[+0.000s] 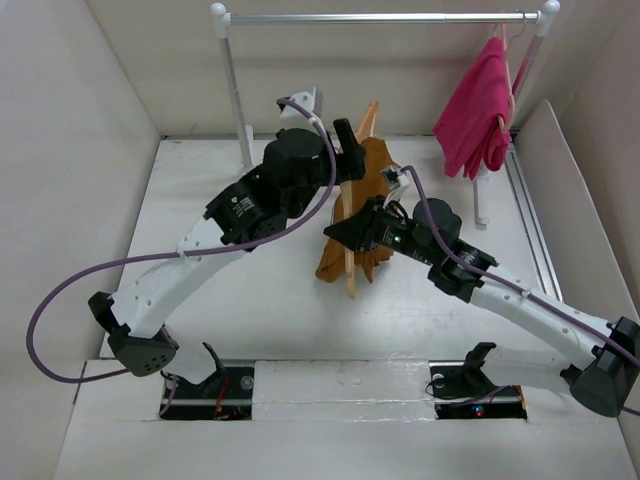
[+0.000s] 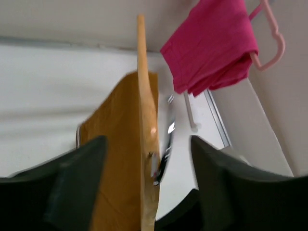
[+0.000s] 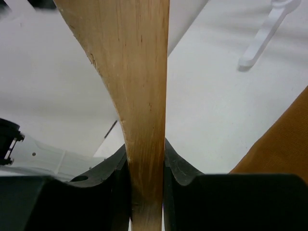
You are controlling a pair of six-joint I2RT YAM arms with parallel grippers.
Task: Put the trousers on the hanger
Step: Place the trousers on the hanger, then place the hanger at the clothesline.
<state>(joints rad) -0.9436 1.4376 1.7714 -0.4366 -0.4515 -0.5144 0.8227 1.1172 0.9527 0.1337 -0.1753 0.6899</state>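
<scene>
Outward of my right gripper and to its right in the top view is bare bar [image 1: 478, 18] beside the pink garment, so I need to carry the hanger there and release.
The hanger [image 1: 352, 245] is a tan wooden one, held on edge above the table. The rust-brown trousers [image 1: 372, 190] are draped over it. My right gripper [image 1: 345, 232] is shut on the hanger's wooden arm [image 3: 142, 96], with a fold of trousers [image 3: 284, 139] at the lower right of its view. My left gripper [image 1: 347, 150] is open at the hanger's upper end. In the left wrist view its fingers [image 2: 79, 168] stand wide apart on either side of the hanger [image 2: 143, 96] and trousers [image 2: 113, 144], not touching them. The hanger's hook is visible between them.
A white-and-silver clothes rail [image 1: 380, 17] stands at the back, with a bright pink garment [image 1: 480, 110] on a pink hanger at its right end. It also shows in the left wrist view [image 2: 211, 43]. White walls enclose the table. A rail foot [image 3: 262, 33] lies to the right.
</scene>
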